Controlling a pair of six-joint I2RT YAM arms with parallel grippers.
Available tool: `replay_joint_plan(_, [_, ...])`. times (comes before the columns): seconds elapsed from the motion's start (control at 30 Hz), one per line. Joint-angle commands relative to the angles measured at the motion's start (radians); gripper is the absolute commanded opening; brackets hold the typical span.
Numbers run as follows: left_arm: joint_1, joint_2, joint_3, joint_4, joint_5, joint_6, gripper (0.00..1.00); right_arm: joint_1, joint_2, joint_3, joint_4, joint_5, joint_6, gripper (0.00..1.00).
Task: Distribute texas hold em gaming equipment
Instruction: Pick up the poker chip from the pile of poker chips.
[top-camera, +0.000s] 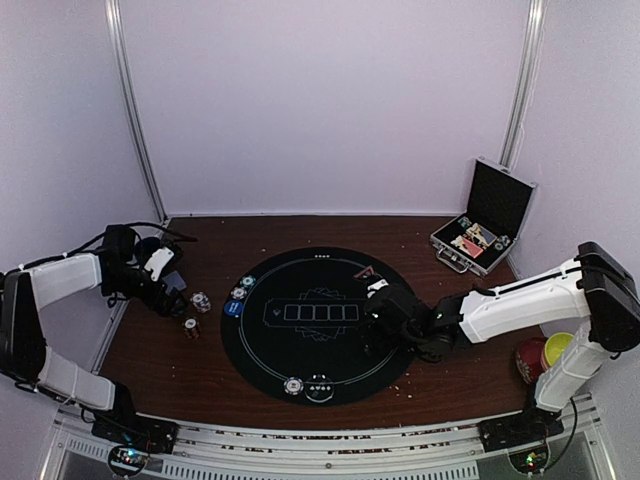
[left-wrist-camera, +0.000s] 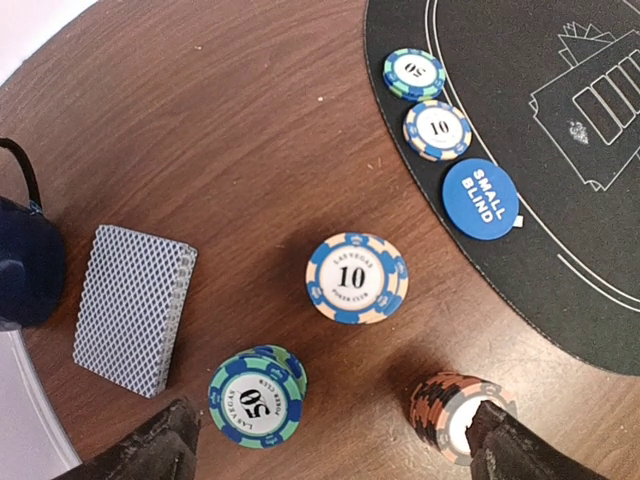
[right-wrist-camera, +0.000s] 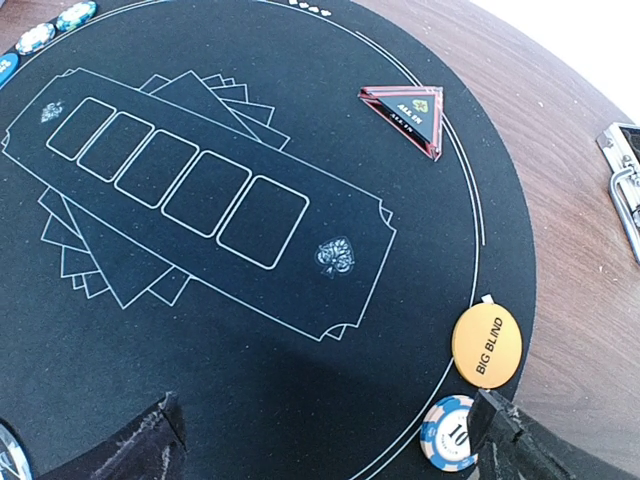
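Observation:
I will first move my left gripper to the left in the wrist view, because one finger overlaps the orange-black stack. Then I can lower it around the green-blue stack (left-wrist-camera: 256, 396).
My left gripper (left-wrist-camera: 335, 452) is open over the wood left of the mat. Between its fingertips stands a green-blue 50 chip stack (left-wrist-camera: 256, 396). An orange-black chip stack (left-wrist-camera: 452, 412) sits at the right fingertip, and a blue 10 chip (left-wrist-camera: 356, 277) lies just beyond. A grey-backed card deck (left-wrist-camera: 132, 306) lies to the left. The blue disc (left-wrist-camera: 481, 198) and two chips (left-wrist-camera: 437, 129) rest on the mat's edge. My right gripper (right-wrist-camera: 320, 448) hangs open over the black mat (right-wrist-camera: 250, 330), its right finger beside a 10 chip (right-wrist-camera: 450, 432) and the orange disc (right-wrist-camera: 487, 345). The red triangle marker (right-wrist-camera: 405, 113) lies farther off.
An open silver-edged black case (top-camera: 485, 220) stands at the back right with items inside. Red (top-camera: 528, 362) and yellow (top-camera: 556, 346) bowls sit by the right arm's base. Another chip (top-camera: 293, 386) lies at the mat's near edge.

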Motion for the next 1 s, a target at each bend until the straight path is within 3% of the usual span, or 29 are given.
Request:
replay_joint_plan(0.0, [0.009,0.029,-0.014,0.077,-0.006,0.022,0.95,0.009,-0.027,-0.001,0.0,0.028,-0.002,1.0])
replay_joint_plan(0.17, [0.019,0.069,-0.012,0.103,-0.019,0.024,0.88,0.011,-0.022,0.002,0.0,0.03,-0.003,1.0])
replay_joint_plan(0.57, [0.059,0.139,-0.012,0.147,-0.031,0.017,0.83,0.017,-0.011,0.008,-0.002,0.033,-0.005,1.0])
replay_joint_plan(0.97, [0.072,0.176,-0.018,0.17,-0.042,0.017,0.67,0.02,-0.012,0.008,-0.003,0.037,-0.005,1.0])
